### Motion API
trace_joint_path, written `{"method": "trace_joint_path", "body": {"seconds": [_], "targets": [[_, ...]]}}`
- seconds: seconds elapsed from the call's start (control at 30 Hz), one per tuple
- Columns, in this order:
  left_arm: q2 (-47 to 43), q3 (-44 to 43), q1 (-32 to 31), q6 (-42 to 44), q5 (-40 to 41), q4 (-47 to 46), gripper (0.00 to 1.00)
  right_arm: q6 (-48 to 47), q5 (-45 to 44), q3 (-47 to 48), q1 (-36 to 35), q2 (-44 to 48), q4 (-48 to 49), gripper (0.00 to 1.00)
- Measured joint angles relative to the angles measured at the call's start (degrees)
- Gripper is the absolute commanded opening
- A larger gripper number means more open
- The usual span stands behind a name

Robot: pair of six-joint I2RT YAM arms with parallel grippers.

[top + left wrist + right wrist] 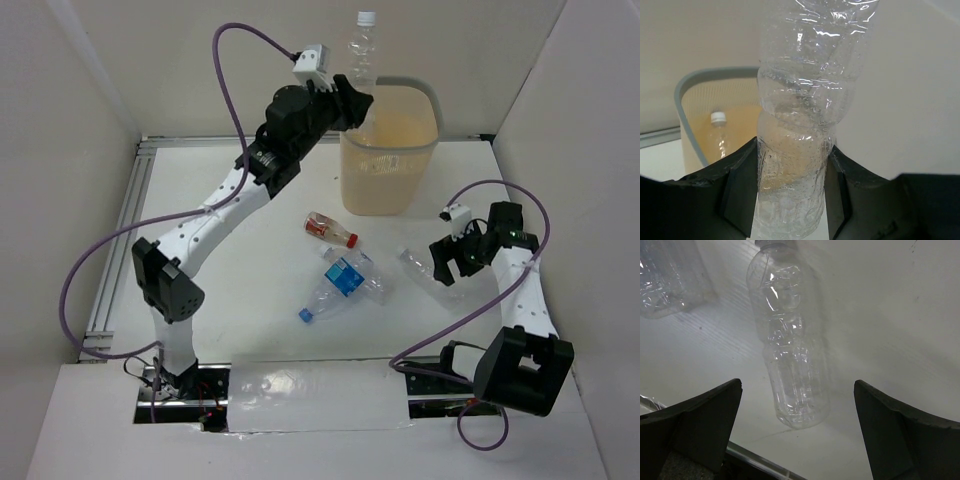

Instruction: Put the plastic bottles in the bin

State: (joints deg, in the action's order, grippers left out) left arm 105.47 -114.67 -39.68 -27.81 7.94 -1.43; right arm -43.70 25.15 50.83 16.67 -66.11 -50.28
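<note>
The clear bottle's narrow middle (427, 273) (790, 344) is below my right gripper and to its left in the top view, so it will shift down and onto it next.
My left gripper (350, 106) is shut on the base of a clear bottle with a white cap (362, 48) and holds it upright above the left rim of the beige bin (388, 188). In the left wrist view the fingers (740, 195) press this bottle (800, 125), and the bin's grey rim (684, 87) shows with a white-capped bottle (720, 136) inside. My right gripper (456, 258) is open just above a clear bottle (422, 265) lying on the table. In the right wrist view that bottle (790, 355) lies between and ahead of the open gripper (797, 390).
A small red-labelled bottle (331, 229), a blue-labelled bottle (347, 276) and a clear bottle lie mid-table. Another clear bottle (665, 280) lies left of the right gripper's one. White walls enclose the table on three sides.
</note>
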Motion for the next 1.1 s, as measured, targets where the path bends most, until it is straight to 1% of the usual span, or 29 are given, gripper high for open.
{"method": "trace_joint_path", "body": {"seconds": [0.17, 0.2, 0.27, 0.3, 0.33, 0.37, 0.4, 0.43, 0.57, 0.67, 0.77, 0.9, 0.97, 1.0, 1.07, 1.1], "targets": [[9.9, -9.2, 2.3, -6.8, -1.5, -3.0, 0.48, 0.8, -0.8, -1.3, -0.2, 0.0, 1.4, 1.0], [11.6, -10.2, 2.4, -7.3, -1.8, -3.4, 0.51, 0.9, -0.9, -1.4, -0.4, 0.0, 1.6, 1.0], [15.1, -12.5, 2.4, -8.6, -2.0, -3.7, 0.63, 1.2, -1.0, -1.6, -0.6, 0.0, 2.3, 1.0], [16.9, -13.9, 2.4, -8.8, -2.1, -3.5, 0.67, 1.4, -1.0, -1.7, -0.6, 0.0, 2.6, 1.0], [18.7, -15.4, 2.4, -9.1, -2.1, -3.3, 0.75, 1.5, -1.0, -1.8, -0.6, 0.0, 3.0, 1.0], [20.3, -16.6, 2.4, -9.5, -2.1, -3.2, 0.84, 1.7, -1.0, -1.9, -0.6, 0.0, 3.2, 1.0], [21.5, -17.6, 2.4, -9.8, -2.1, -2.9, 0.98, 1.8, -1.0, -1.9, -0.7, 0.0, 3.3, 1.0], [22.3, -18.1, 2.4, -9.8, -2.1, -2.6, 1.0, 1.8, -0.9, -2.0, -0.7, 0.1, 3.5, 1.0], [23.2, -18.3, 2.4, -10.4, -2.0, -1.7, 1.0, 1.9, -1.0, -2.2, -1.4, -0.4, 3.8, 1.0], [22.4, -17.9, 2.4, -10.0, -2.0, -1.9, 1.0, 1.8, -1.4, -2.6, -3.7, -2.0, 4.6, 1.0], [17.9, -13.0, 2.4, -8.2, -2.0, -1.4, 1.0, 2.1, -2.8, -3.4, -6.6, -4.3, 6.4, 1.0], [7.1, -3.0, 1.6, -3.2, -1.9, 0.7, 1.0, 3.6, -5.9, -4.8, -10.6, -7.6, 9.4, 1.0], [0.1, 2.7, 0.4, -0.3, -1.7, 2.0, 1.0, 4.5, -7.3, -5.3, -11.9, -9.6, 11.0, 1.0], [-5.1, 7.6, -0.7, 1.2, -1.6, 2.2, 1.0, 5.0, -7.9, -5.6, -12.4, -10.5, 11.9, 1.0], [-15.7, 17.8, -3.6, 3.2, -0.7, 3.1, 1.0, 6.0, -9.2, -6.4, -13.2, -12.7, 13.7, 0.93], [-21.2, 23.3, -5.1, 3.8, -0.2, 3.1, 1.0, 6.4, -9.8, -6.4, -13.5, -13.9, 14.0, 0.88]]}}
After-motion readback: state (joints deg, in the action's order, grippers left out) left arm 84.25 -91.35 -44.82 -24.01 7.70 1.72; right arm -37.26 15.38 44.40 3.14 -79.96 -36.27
